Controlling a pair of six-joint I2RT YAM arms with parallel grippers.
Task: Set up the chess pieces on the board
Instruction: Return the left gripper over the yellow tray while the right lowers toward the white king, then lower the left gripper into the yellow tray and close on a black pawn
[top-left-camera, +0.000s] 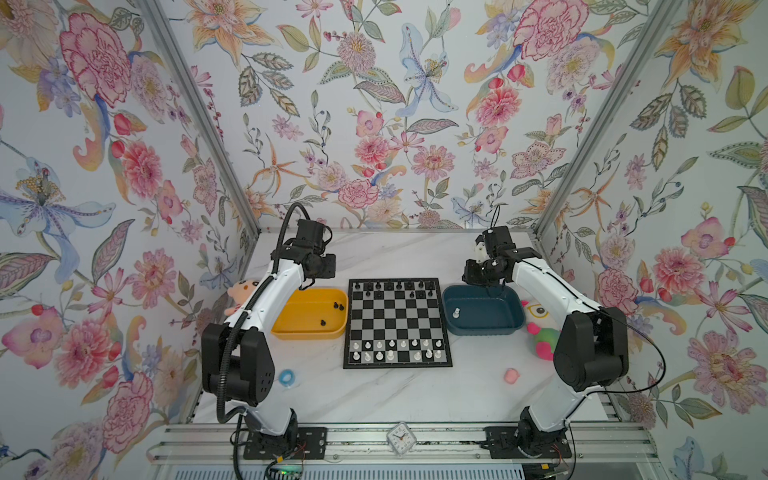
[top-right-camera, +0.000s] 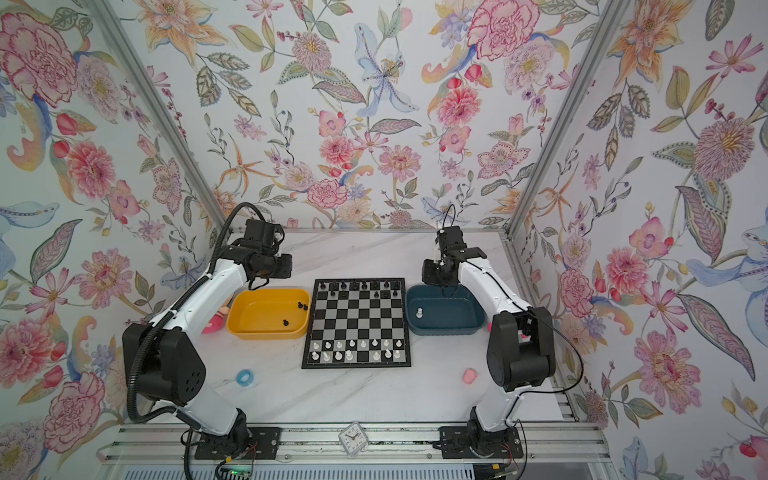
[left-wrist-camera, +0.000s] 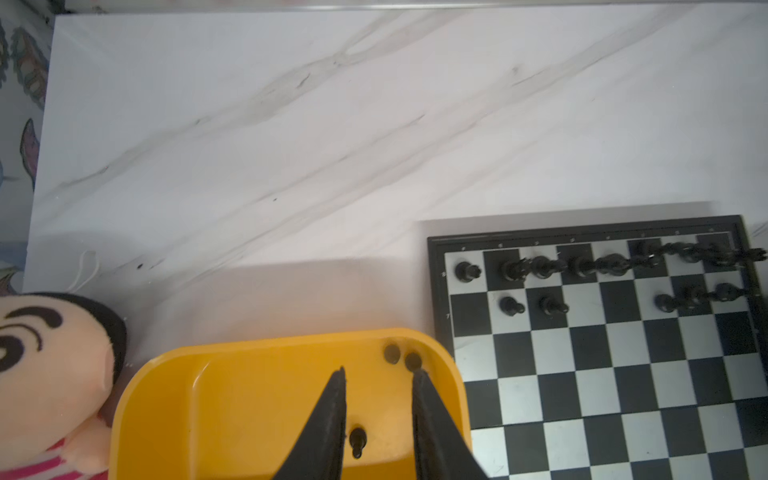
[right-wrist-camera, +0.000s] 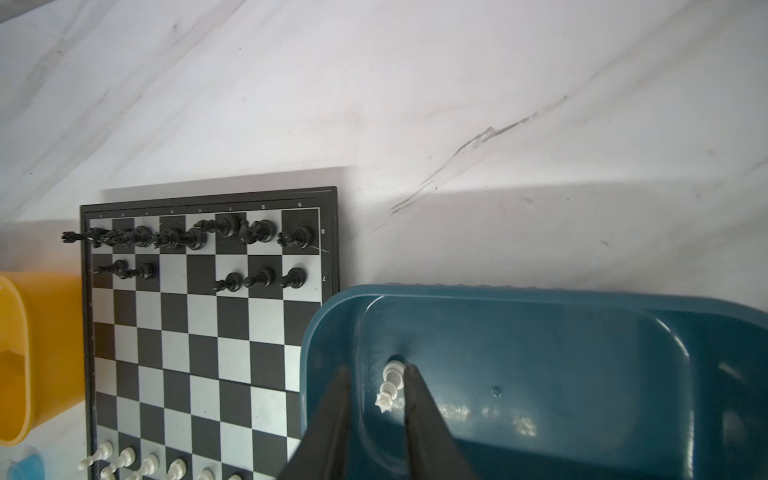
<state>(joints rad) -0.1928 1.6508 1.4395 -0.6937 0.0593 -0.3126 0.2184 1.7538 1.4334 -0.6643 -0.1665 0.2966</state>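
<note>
Next I will move my left gripper down and back onto the lone pawn in the yellow tray (left-wrist-camera: 357, 441), as that pawn sits below it and nearer my base.
The board (top-left-camera: 397, 322) lies mid-table. Black chess pieces (top-left-camera: 388, 286) fill much of its two far rows, and white ones (top-left-camera: 390, 350) stand on its two near rows. Three black pawns (left-wrist-camera: 357, 441) remain in the yellow tray (top-left-camera: 307, 333). My left gripper (left-wrist-camera: 379, 370) hangs open above that tray, with one pawn lying loose below the gap. A single white piece (right-wrist-camera: 390, 384) stands in the dark blue tray (top-left-camera: 482, 332). My right gripper (right-wrist-camera: 376, 368) is open above it, the piece showing close beside one finger, not gripped.
A plush doll (top-left-camera: 241, 291) lies behind the left arm. A second plush toy (top-left-camera: 540, 328) sits right of the blue tray. A blue ring (top-left-camera: 286, 377) and a pink lump (top-left-camera: 512, 375) rest near the front. A small clock (top-left-camera: 400, 438) sits on the front rail.
</note>
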